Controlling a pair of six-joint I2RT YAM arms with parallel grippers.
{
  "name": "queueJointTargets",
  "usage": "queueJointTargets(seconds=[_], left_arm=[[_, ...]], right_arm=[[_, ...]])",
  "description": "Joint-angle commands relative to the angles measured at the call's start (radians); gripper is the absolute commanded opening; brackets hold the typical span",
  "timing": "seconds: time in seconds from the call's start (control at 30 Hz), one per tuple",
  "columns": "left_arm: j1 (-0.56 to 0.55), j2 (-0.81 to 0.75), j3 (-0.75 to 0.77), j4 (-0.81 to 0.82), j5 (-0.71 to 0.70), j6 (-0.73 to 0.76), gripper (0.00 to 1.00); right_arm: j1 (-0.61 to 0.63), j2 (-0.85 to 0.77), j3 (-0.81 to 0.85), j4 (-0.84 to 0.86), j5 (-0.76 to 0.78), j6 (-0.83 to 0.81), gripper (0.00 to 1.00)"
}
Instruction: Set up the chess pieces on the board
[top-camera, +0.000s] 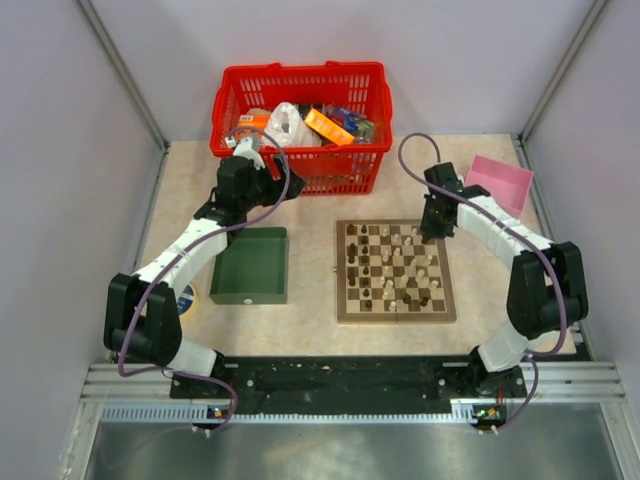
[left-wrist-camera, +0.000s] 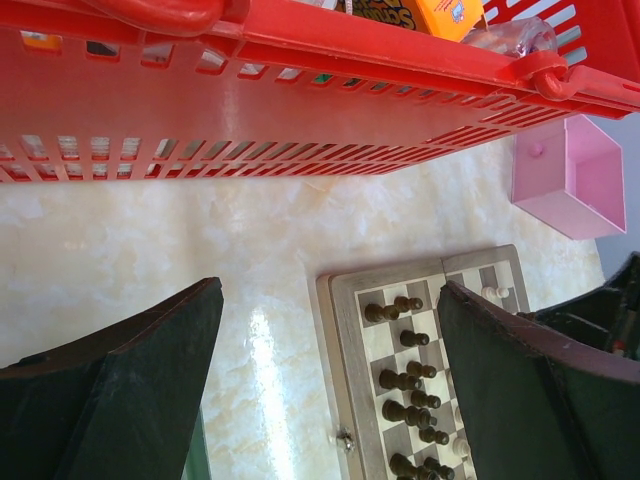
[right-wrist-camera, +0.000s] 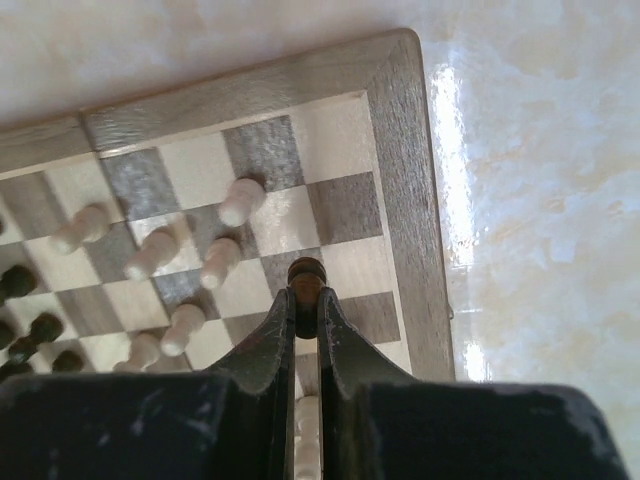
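I need to move my right gripper left in the top view and down next; the empty square by the dark corner piece (top-camera: 351, 240) is on that side, below.
The wooden board (top-camera: 395, 313) lies at the table's centre right with dark and pale chess pieces (top-camera: 385, 268) scattered over its squares. My right gripper (right-wrist-camera: 307, 305) hangs over the board's far right corner (right-wrist-camera: 395, 80), shut on a dark brown piece (right-wrist-camera: 307, 273); pale pieces (right-wrist-camera: 240, 200) stand just to its left. In the top view this gripper (top-camera: 434, 232) sits at the board's far right edge. My left gripper (left-wrist-camera: 330, 330) is open and holds nothing, hovering beside the red basket (left-wrist-camera: 250, 110), with the board's left edge (left-wrist-camera: 345, 380) and dark pieces (left-wrist-camera: 405, 382) below it.
A red basket (top-camera: 300, 90) full of packets stands at the back. A green tray (top-camera: 250, 265) lies left of the board. A pink box (top-camera: 500, 182) sits at the back right, a tape roll (top-camera: 188, 297) near the left arm.
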Motion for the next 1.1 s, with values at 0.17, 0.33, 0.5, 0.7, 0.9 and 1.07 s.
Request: queueJointTargets(seconds=[0.17,0.33,0.5,0.7,0.9,1.07], left_arm=[[0.002,-0.017,0.014,0.033,-0.011,-0.001,0.93],[0.001,-0.035,0.006,0.024,-0.026,0.007,0.93],[0.005,-0.055,-0.006,0.016,-0.045,0.016,0.93],[0.013,-0.057,-0.015,0.019,-0.042,0.013,0.93],[0.019,-0.06,-0.02,0.022,-0.039,0.01,0.93],[0.025,-0.063,-0.023,0.022,-0.036,0.01,0.93]], right_arm=[[0.186,-0.031,0.258,-0.038,-0.048,-0.034,0.0],[0.315,0.119,0.365,-0.015,-0.055,-0.027,0.0],[0.367,0.228,0.434,-0.007,-0.054,-0.007,0.0],[0.373,0.272,0.437,-0.004,-0.051,-0.004,0.0],[0.378,0.302,0.445,0.004,-0.065,-0.007,0.0],[0.382,0.321,0.45,0.002,-0.065,-0.013,0.0]])
